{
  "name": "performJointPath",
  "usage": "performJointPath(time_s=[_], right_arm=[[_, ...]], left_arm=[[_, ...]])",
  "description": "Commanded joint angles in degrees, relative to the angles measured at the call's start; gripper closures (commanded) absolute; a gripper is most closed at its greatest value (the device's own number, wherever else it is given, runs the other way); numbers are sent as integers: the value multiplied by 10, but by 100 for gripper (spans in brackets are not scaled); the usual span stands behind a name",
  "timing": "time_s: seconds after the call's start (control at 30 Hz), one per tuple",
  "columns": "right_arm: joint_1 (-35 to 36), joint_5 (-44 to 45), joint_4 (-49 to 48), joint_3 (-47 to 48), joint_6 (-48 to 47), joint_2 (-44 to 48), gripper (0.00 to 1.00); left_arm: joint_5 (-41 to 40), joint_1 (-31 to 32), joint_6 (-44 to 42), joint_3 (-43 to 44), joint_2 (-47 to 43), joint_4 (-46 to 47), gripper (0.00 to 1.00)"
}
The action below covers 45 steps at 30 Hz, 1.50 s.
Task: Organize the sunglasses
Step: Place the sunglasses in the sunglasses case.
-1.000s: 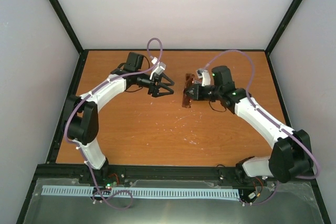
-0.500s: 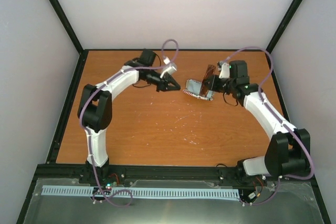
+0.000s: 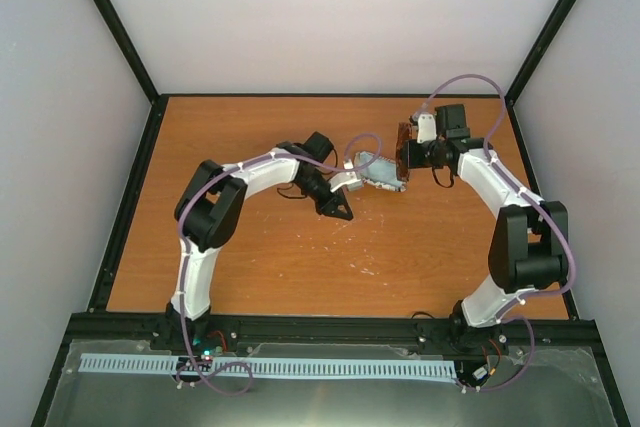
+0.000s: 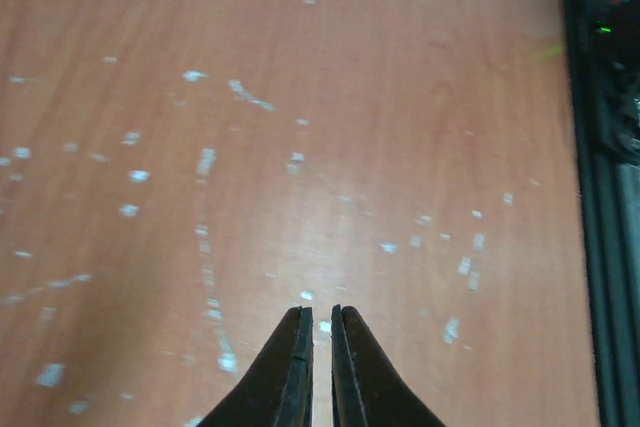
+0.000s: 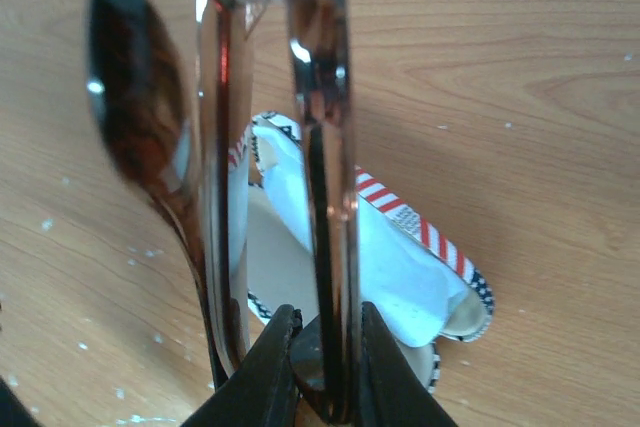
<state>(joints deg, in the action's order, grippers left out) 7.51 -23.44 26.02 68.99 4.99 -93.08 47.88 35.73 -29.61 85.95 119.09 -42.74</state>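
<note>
The sunglasses need to go left in the top view next, and my right gripper needs to lower them into the flag-patterned case to release them. The case is lying open.
My right gripper is shut on the sunglasses, whose thin reddish-brown frame and brown lenses stand on edge between its fingers. In the top view the sunglasses hang at my right gripper, just right of the flag-patterned case. The case lies open on the table below the glasses, with a light blue cloth inside it. My left gripper is well above the table, just left of the case. Its fingers are shut with nothing between them, over bare wood.
The orange wooden table has pale scuff marks near its middle. A black frame rail runs along the table's edge, at the right of the left wrist view. White walls close in the back and sides.
My left gripper has shut and swung right and nearer, beside the case. My right gripper has carried the sunglasses back and right, so the open case now shows.
</note>
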Motion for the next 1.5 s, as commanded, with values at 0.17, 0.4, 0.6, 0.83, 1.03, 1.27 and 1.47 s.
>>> performJointPath(time_s=[0.17, 0.4, 0.6, 0.83, 1.03, 1.27, 1.47], right_arm=[[0, 63, 40, 30, -128, -24, 97], [3, 63, 44, 30, -158, -34, 97], [12, 59, 47, 42, -179, -47, 97], [43, 69, 49, 47, -189, -70, 97], [46, 82, 46, 46, -187, -74, 97], [46, 76, 55, 50, -190, -80, 97], [46, 45, 66, 66, -175, -98, 97]], left_arm=[[-54, -1, 88, 184, 115, -8, 90], [-80, 0, 97, 265, 174, -23, 89], [-105, -1, 92, 262, 184, -20, 89], [-156, 0, 99, 267, 186, 13, 87], [-202, -1, 98, 278, 188, 52, 87], [-219, -4, 118, 319, 214, 88, 86], [-243, -4, 116, 354, 229, 90, 81]])
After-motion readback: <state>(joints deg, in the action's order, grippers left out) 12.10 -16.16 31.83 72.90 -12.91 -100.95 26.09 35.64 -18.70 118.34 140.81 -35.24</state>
